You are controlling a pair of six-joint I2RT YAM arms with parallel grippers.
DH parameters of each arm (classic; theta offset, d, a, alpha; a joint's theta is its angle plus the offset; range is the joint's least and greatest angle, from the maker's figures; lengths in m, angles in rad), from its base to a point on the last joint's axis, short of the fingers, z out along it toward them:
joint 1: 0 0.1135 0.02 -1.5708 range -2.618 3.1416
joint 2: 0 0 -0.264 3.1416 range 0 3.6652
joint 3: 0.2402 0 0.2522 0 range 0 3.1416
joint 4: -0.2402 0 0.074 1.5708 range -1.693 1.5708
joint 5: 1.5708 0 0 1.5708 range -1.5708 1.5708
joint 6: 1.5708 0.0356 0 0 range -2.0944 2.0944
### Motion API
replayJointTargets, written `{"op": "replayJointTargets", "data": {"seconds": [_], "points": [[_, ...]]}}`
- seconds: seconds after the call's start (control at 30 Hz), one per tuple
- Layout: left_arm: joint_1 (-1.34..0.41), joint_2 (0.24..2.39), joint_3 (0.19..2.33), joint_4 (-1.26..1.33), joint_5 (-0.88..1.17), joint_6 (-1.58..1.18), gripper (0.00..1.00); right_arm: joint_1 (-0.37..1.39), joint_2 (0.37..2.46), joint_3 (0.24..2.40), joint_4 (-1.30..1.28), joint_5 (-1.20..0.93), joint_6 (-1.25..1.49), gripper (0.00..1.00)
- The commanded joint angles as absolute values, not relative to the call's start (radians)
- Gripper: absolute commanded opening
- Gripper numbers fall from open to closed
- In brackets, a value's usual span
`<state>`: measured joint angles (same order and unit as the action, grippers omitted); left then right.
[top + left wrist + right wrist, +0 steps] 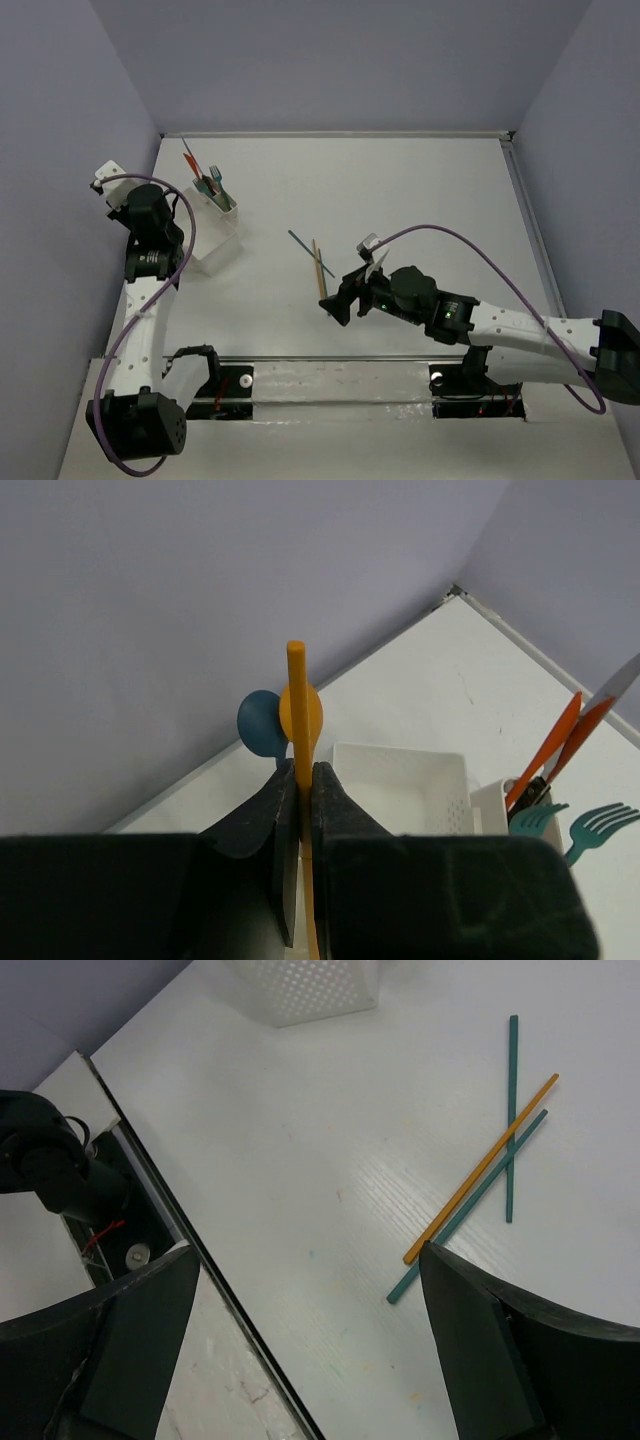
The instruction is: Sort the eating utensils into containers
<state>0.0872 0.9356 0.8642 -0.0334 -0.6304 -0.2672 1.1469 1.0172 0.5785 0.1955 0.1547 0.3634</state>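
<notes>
The orange stick goes down with my left gripper next for release into the organiser's narrow side section [298, 920] below the gripper, since the stick points down into it.
My left gripper [303, 775] is shut on an orange stick [297, 700] and holds it upright beside the white organiser [400, 785]. A blue spoon [258, 725] and an orange spoon [312, 712] stand behind the stick. Orange knives [550, 742] and teal forks [600, 825] stand in the right compartment, which also shows in the top view [215, 190]. My right gripper [340, 300] is open and empty above the table. Just beyond it lie one orange stick [480, 1170] and two teal sticks [511, 1110], crossed over each other.
The organiser [218, 240] stands at the left of the table under my left arm [150, 215]. A corner of it shows in the right wrist view [300, 990]. The grey walls close in the table on three sides. The arms' mounting rail [330, 385] runs along the near edge.
</notes>
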Motion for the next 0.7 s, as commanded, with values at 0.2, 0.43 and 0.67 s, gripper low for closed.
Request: {"op": "replayJointTargets", "data": {"seconds": [0.2,0.43,0.67], "points": [[0.092,0.983,0.804,0.11,-0.735,-0.19,0.0,1.152,0.983,0.565,0.253,0.195,0.347,0.97],[0.101,1.072,0.784,0.158,-0.713,-0.179,0.0,1.152,0.979,0.558,0.253,0.212,0.35,0.97],[0.101,1.088,0.787,0.16,-0.673,-0.178,0.45,1.152,1.002,0.572,0.219,0.258,0.357,0.97]]}}
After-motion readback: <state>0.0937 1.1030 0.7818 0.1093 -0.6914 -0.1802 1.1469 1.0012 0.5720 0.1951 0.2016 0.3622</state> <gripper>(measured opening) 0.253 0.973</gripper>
